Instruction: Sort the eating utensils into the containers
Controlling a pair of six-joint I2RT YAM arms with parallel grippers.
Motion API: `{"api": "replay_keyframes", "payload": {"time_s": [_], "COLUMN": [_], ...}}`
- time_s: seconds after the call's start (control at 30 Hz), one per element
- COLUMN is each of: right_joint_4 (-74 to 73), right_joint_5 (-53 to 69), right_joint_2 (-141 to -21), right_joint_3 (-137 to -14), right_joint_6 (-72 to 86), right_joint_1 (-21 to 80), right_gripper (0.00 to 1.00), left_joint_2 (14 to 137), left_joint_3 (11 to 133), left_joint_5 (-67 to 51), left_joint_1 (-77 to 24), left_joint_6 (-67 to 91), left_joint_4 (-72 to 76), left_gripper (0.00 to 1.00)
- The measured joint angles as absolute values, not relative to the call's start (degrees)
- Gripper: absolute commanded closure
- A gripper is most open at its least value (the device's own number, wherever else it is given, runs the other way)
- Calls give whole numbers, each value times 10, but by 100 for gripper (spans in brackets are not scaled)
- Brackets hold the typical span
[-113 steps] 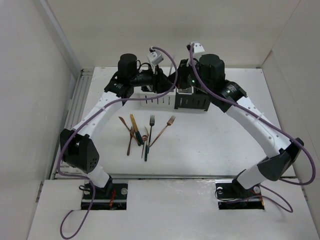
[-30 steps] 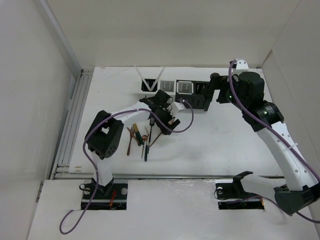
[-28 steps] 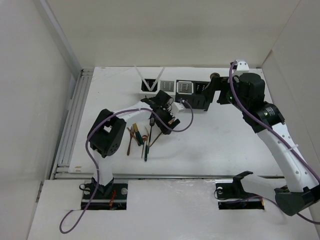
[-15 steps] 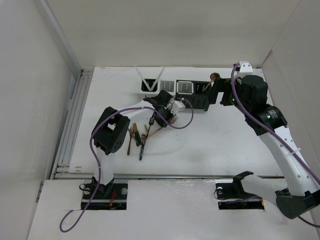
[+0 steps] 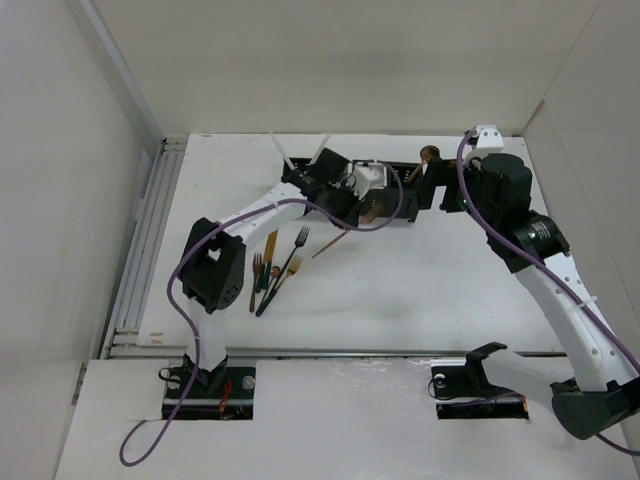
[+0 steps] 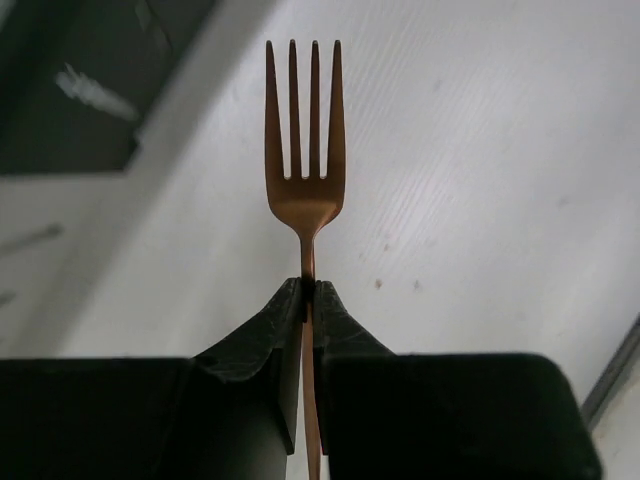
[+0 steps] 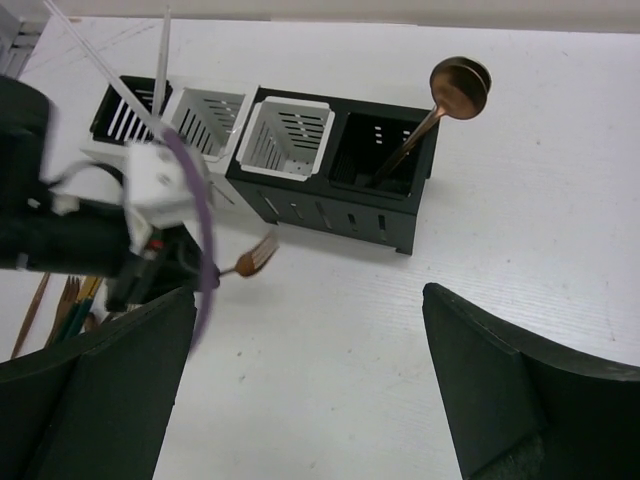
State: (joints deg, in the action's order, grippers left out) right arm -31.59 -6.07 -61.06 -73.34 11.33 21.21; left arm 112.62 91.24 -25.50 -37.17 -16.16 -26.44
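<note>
I should next raise my left gripper outward, tilt the fork (image 6: 303, 190) so its tines point up, and release the fork's handle over the white container beside the white sticks, because that container is empty.
My left gripper (image 6: 308, 285) is shut on the neck of a copper fork (image 6: 303, 190), tines pointing away from the wrist. From above, the left gripper (image 5: 360, 215) hangs just in front of the containers (image 5: 405, 198), and the fork's handle (image 5: 330, 245) trails down-left. The right wrist view shows the fork's head (image 7: 258, 255) before the row of containers (image 7: 330, 210). The remaining eating utensils (image 5: 272, 265) lie in a loose pile on the table. My right gripper (image 7: 310, 370) stands open and holds nothing, right of the row.
A copper spoon (image 7: 460, 85) stands in the rightmost black container. Two white sticks (image 5: 282, 152) lean out of the leftmost one. The left arm covers much of the row from above. Purple cable (image 7: 195, 210) loops off the left wrist.
The left gripper shut on the copper fork in the pile and carried it up toward the containers. The pile's utensils shifted. The right arm moved to the right and its gripper opened.
</note>
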Motion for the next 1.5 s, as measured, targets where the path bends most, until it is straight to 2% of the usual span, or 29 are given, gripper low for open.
{"api": "replay_keyframes", "payload": {"time_s": [0.2, 0.37, 0.5, 0.7, 0.87, 1.1, 1.13, 1.17, 1.2, 1.27, 1.33, 1.5], "right_joint_4": [-281, -236, -206, -213, -246, -267, -269, -272, -275, -280, -281, -282], "right_joint_5": [-60, -60, -60, -60, -57, -56, -56, -56, -56, -56, -55, -44], "right_joint_2": [-600, -593, -624, -734, -791, -799, -799, -799, -799, -798, -798, -797], "right_joint_3": [-714, -703, -714, -804, -884, -912, -912, -912, -912, -912, -912, -911], "right_joint_6": [114, 114, 114, 115, 108, 103, 103, 103, 103, 103, 103, 103], "right_joint_1": [210, 210, 210, 206, 203, 200, 199, 199, 199, 198, 198, 199], "right_gripper": [0, 0, 0, 0, 0, 0, 0, 0, 0, 0, 0, 0], "left_joint_2": [1032, 995, 1025, 1108, 1173, 1175, 1174, 1174, 1174, 1174, 1171, 1118], "left_joint_3": [964, 964, 958, 911, 877, 811, 802, 794, 786, 775, 773, 773], "left_joint_5": [-289, -214, -165, -139, -117, -118, -123, -129, -136, -151, -164, -163], "left_joint_1": [-343, -319, -313, -298, -278, -264, -264, -265, -265, -265, -265, -265], "left_joint_6": [-112, -88, -69, -29, -5, 22, 27, 31, 36, 44, 53, 46], "left_joint_4": [-133, 82, 210, 347, 427, 492, 495, 495, 495, 492, 481, 440], "left_gripper": [100, 100, 100, 100, 100, 100, 95, 86, 64, 44, 34, 29]}}
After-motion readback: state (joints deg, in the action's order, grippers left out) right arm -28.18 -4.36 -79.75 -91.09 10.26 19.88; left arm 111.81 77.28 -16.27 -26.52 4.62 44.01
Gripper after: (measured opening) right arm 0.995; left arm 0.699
